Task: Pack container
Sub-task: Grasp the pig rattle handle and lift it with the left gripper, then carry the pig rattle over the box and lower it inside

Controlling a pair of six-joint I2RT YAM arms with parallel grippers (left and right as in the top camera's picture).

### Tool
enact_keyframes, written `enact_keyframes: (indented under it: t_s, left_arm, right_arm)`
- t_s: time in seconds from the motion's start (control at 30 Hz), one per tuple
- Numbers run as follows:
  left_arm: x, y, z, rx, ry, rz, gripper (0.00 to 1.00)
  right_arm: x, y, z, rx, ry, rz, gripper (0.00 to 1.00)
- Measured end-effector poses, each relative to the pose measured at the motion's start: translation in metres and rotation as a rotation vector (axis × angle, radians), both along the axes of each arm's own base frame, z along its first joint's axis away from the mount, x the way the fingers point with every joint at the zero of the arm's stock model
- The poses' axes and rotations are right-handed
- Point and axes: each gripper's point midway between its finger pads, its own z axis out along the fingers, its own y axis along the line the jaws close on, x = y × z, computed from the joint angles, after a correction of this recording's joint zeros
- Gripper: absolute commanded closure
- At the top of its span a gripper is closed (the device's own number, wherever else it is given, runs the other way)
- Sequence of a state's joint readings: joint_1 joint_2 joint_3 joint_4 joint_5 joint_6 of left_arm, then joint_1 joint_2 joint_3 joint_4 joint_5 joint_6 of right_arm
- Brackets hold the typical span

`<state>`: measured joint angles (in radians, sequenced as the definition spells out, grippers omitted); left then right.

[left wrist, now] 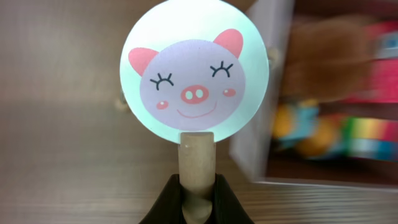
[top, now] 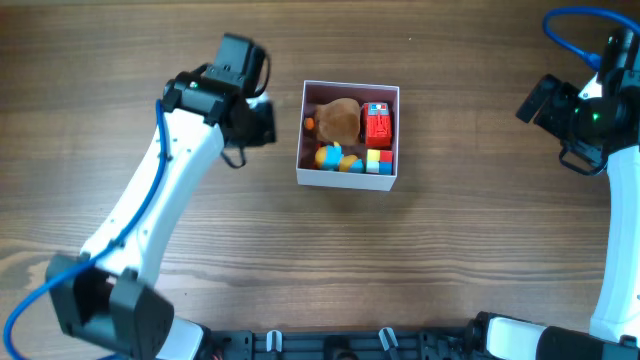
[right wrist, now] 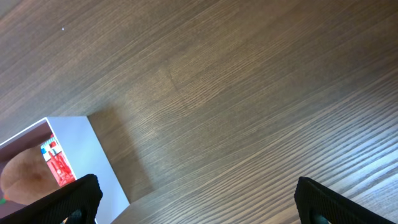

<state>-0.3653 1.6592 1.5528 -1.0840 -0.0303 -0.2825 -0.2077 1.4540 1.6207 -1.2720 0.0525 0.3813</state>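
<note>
The left gripper lowers the paddle over the blue-and-yellow toy (top: 335,157) beside the small block (top: 377,160) next.
The container (top: 303,131), a square shallow box with white walls, sits at the table's middle back. It holds a brown plush (top: 338,120), a red toy (top: 377,125), a blue-and-yellow toy (top: 335,157) and a small multicoloured block (top: 377,160). My left gripper (top: 258,120) hovers just left of the container, shut on the wooden handle of a round pig-face paddle (left wrist: 194,78). The container's wall (left wrist: 264,102) shows blurred behind the paddle. My right gripper (right wrist: 196,199) is open and empty at the far right, with the container (right wrist: 93,155) at its lower left.
Wood-grain tabletop (top: 450,230) all round. The left arm's white link (top: 160,190) slants across the left half. The right arm (top: 610,200) stands along the right edge.
</note>
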Motion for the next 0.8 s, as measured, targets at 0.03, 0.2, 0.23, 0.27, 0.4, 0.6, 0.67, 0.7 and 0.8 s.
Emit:
enact_keyframes:
  t_s: [0.03,0.2,0.23,0.27,0.4,0.6,0.67,0.7,0.8]
  left_arm:
    - [0.003,-0.011,0.012,-0.015,-0.043,-0.034,0.96]
    - [0.000,-0.078,0.026,-0.038,-0.152,-0.250,0.96]
    - [-0.001,-0.091,0.022,-0.039,-0.159,-0.287,0.96]
    - [-0.001,-0.102,0.016,-0.036,-0.158,-0.317,0.96]
    - [0.001,-0.131,-0.016,0.001,-0.135,-0.425,0.96]
    - [0.001,-0.151,-0.092,0.126,-0.037,-0.647,0.96]
    - [-0.004,-0.151,-0.111,0.157,0.004,-0.698,0.96]
    - [-0.006,-0.150,-0.118,0.173,0.023,-0.720,0.96]
    - [-0.010,-0.147,-0.129,0.196,0.054,-0.753,0.96]
  right_arm:
    - [0.000,0.000,0.000,0.000,0.000,0.000,0.00]
    - [0.000,0.000,0.000,0.000,0.000,0.000,0.00]
    - [0.000,0.000,0.000,0.000,0.000,0.000,0.00]
    - [0.000,0.000,0.000,0.000,0.000,0.000,0.00]
    - [0.000,0.000,0.000,0.000,0.000,0.000,0.00]
    - [0.000,0.000,0.000,0.000,0.000,0.000,0.00]
    - [0.000,0.000,0.000,0.000,0.000,0.000,0.00]
    - [0.000,0.000,0.000,0.000,0.000,0.000,0.00]
    - [0.000,0.000,0.000,0.000,0.000,0.000,0.00]
